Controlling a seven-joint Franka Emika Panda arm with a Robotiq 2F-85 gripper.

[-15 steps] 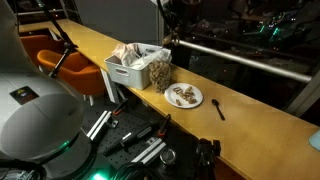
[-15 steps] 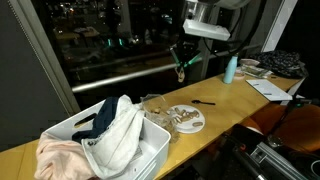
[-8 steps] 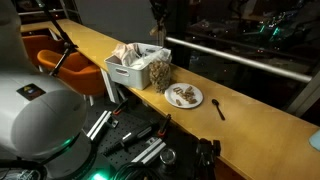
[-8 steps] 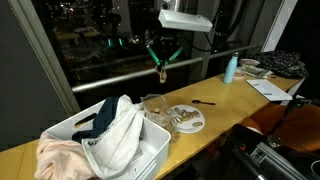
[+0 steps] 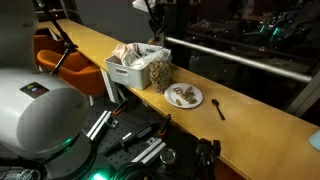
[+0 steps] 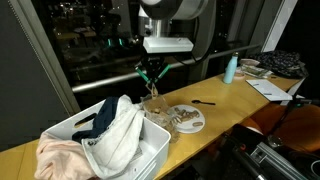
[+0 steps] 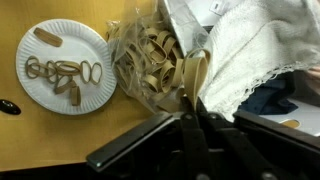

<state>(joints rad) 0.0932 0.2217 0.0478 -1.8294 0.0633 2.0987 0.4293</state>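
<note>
My gripper comes down toward the clear bag of rubber bands next and lets go of the tan rubber band (image 7: pixel 194 76) over it, since the bag sits below my gripper.
My gripper (image 7: pixel 194 112) is shut on a tan rubber band (image 7: pixel 194 76) that hangs from its tips. It hovers above a clear bag of rubber bands (image 7: pixel 148 62), next to the white cloth (image 7: pixel 250 48) in the bin. A white paper plate (image 7: pixel 62 68) with several rubber bands lies to the side. In an exterior view the gripper (image 6: pixel 150 86) hangs over the bag (image 6: pixel 155 106), with the plate (image 6: pixel 186 120) beside it. In an exterior view the bag (image 5: pixel 158 72) and the plate (image 5: pixel 185 96) sit on the wooden counter, and the gripper (image 5: pixel 155 32) is dim above them.
A white bin (image 6: pixel 152 152) holds white, pink and dark cloths (image 6: pixel 110 135). A black utensil (image 6: pixel 204 102) lies past the plate, and a blue bottle (image 6: pixel 231 69) stands further along the counter. A dark window with a rail runs behind the counter.
The gripper has travelled from over the plate's far side to above the bag by the bin, still shut on the band.
</note>
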